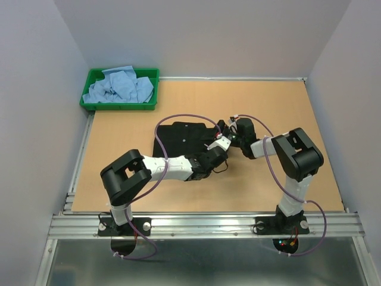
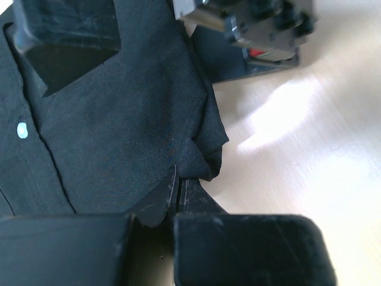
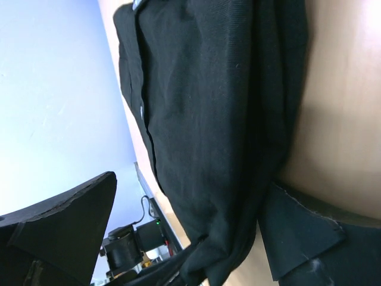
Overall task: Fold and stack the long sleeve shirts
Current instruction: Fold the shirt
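Note:
My right gripper's open fingers are already around the black shirt's folded edge (image 1: 215, 132) (image 3: 237, 179) to its left in the top view. Next, my right gripper should slide farther over it.
A black shirt (image 1: 181, 138) lies partly folded in the middle of the table. My left gripper (image 1: 219, 154) is at its right near corner. In the left wrist view the jaws (image 2: 178, 186) are shut on a bunched corner of the black shirt (image 2: 119, 107), which shows a pale button (image 2: 22, 129). My right gripper (image 1: 229, 132) is at the shirt's right edge. In the right wrist view its fingers (image 3: 303, 229) stand wide apart, and the black shirt (image 3: 208, 119) hangs between them. The light blue shirts (image 1: 122, 86) lie crumpled in a pile at the back left.
The green tray (image 1: 119, 107) holding the light blue shirts stands at the table's back left corner. An aluminium rail (image 1: 202, 223) runs along the near edge. Grey walls close in the left, back and right sides. My right gripper's body (image 2: 250, 30) shows in the left wrist view.

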